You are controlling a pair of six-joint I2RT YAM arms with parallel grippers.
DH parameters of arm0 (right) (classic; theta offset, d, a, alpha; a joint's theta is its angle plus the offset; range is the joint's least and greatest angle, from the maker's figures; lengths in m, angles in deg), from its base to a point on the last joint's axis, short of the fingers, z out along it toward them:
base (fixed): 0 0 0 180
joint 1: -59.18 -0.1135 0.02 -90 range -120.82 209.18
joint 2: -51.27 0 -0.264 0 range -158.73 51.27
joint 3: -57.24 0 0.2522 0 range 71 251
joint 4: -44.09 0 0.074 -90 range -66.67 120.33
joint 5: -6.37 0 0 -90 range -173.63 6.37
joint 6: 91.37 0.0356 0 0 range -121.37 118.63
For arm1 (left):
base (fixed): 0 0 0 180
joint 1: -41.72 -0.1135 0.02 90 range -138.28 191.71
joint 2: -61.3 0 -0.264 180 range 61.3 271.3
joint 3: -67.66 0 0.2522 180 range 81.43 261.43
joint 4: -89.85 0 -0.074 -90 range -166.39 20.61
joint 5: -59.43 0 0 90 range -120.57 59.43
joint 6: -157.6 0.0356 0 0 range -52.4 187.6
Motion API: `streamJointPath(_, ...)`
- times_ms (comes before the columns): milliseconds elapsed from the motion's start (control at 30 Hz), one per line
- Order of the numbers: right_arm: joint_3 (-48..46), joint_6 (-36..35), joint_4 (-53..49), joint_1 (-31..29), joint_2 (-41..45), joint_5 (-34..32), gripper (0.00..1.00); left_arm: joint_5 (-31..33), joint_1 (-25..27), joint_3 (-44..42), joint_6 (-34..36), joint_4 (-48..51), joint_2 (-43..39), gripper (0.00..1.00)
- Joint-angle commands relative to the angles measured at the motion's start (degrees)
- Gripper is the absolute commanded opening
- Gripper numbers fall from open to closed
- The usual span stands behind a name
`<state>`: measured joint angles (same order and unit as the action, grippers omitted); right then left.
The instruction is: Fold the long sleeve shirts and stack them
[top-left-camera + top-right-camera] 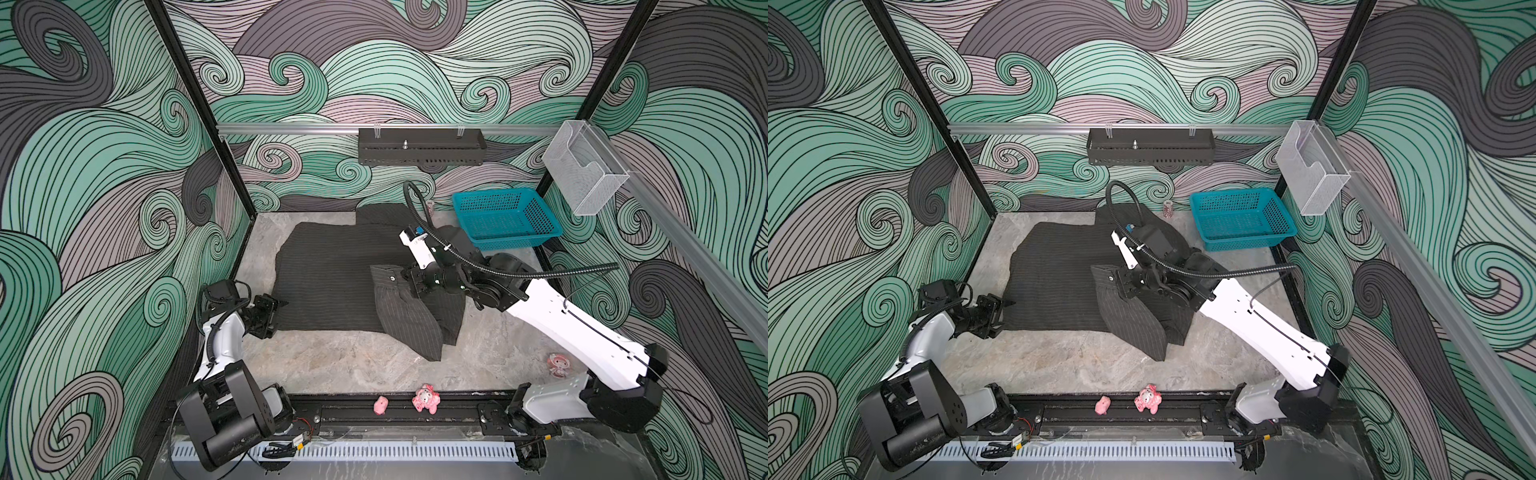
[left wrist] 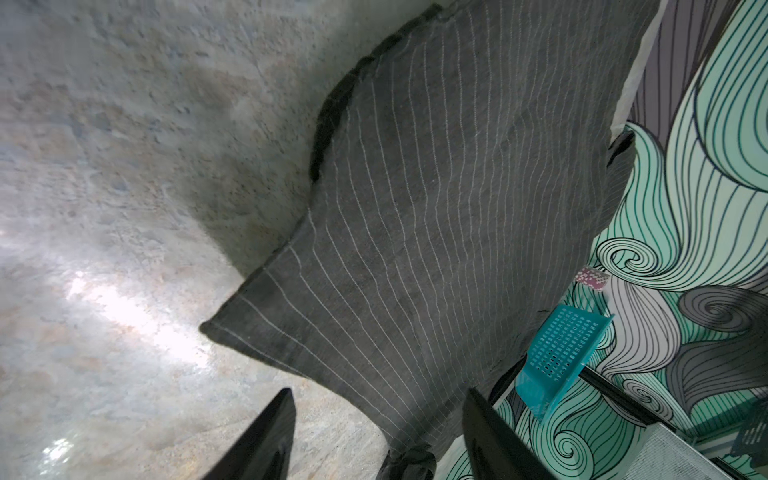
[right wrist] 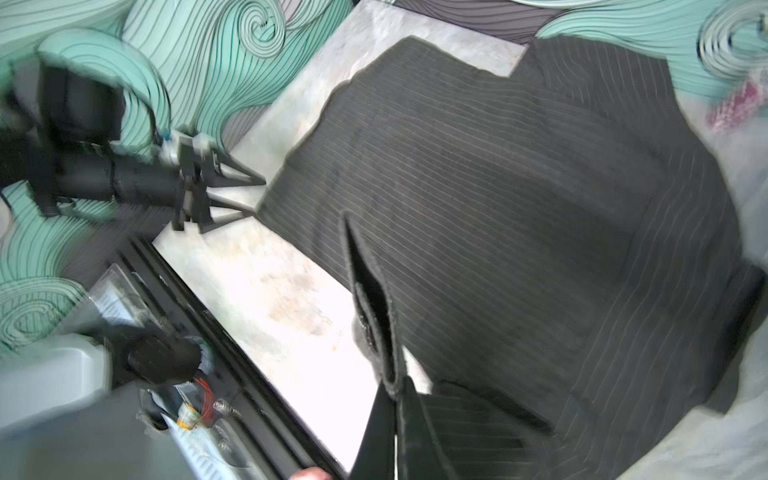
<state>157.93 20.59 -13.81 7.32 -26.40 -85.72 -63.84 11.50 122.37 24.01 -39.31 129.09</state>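
Observation:
I will move my right gripper back and down next to let go of the sleeve's cuff (image 1: 386, 276) on the stone table by the front bar (image 1: 329, 365), since that spot is bare below it and nearer my base.
The long sleeve shirt (image 1: 332, 270) (image 1: 1059, 274), dark with thin pale pinstripes, lies spread flat on the stone table. My right gripper (image 1: 405, 279) (image 1: 1121, 283) (image 3: 395, 384) is shut on the sleeve's cuff (image 1: 386, 276) (image 3: 370, 291) and holds it raised over the shirt's near right part. The sleeve (image 1: 411, 324) hangs from the cuff down to the table. At the shirt's near left corner my left gripper (image 1: 278, 309) (image 1: 1005, 309) (image 2: 378, 390) stands open. In the left wrist view the shirt's edge (image 2: 457, 208) lies between and beyond its fingers, with nothing gripped.
A teal basket (image 1: 505, 216) stands at the back right, with a small pink toy (image 1: 1168, 208) beside it. Two pink toys (image 1: 426, 399) (image 1: 380, 405) sit on the front rail and another (image 1: 557, 365) lies under the right arm. A black tray (image 1: 419, 147) hangs on the back rail.

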Motion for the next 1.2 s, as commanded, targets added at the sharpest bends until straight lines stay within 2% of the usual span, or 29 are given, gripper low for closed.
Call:
streamJointPath(0, -7.4, 18.1, 10.9, -2.0, 5.8, -4.4, 0.00, -1.3, -0.7, 3.7, -1.9, 1.3, -1.5, 0.66)
streamJointPath(100, -7.6, 21.3, 16.6, -7.0, 6.5, -11.3, 0.00, -1.7, -1.2, 5.9, -2.9, 1.4, -1.4, 0.66)
streamJointPath(267, -6.2, 19.0, 28.7, -18.2, 2.1, -22.3, 0.00, -2.9, -2.6, 10.0, -4.7, 1.3, -0.5, 0.66)
streamJointPath(467, -8.4, 18.7, 39.2, -26.1, -8.3, -27.1, 0.00, -5.3, -5.8, 13.1, -7.2, 0.0, 0.6, 0.66)
streamJointPath(733, -14.8, 21.6, 48.3, -29.5, -22.1, -25.9, 0.00, -6.9, -8.5, 13.4, -8.5, -1.5, 1.3, 0.66)
streamJointPath(900, -12.7, 22.0, 47.3, -31.4, -28.9, -21.2, 0.00, -6.9, -9.1, 12.5, -8.6, -2.2, 1.6, 0.66)
streamJointPath(1000, -12.3, 22.1, 46.3, -32.5, -29.9, -18.9, 0.00, -6.9, -9.4, 12.3, -8.5, -2.4, 1.9, 0.66)
streamJointPath(1167, -14.4, 19.7, 45.0, -34.2, -26.6, -19.2, 0.00, -6.9, -9.8, 11.5, -8.3, -2.9, 2.1, 0.66)
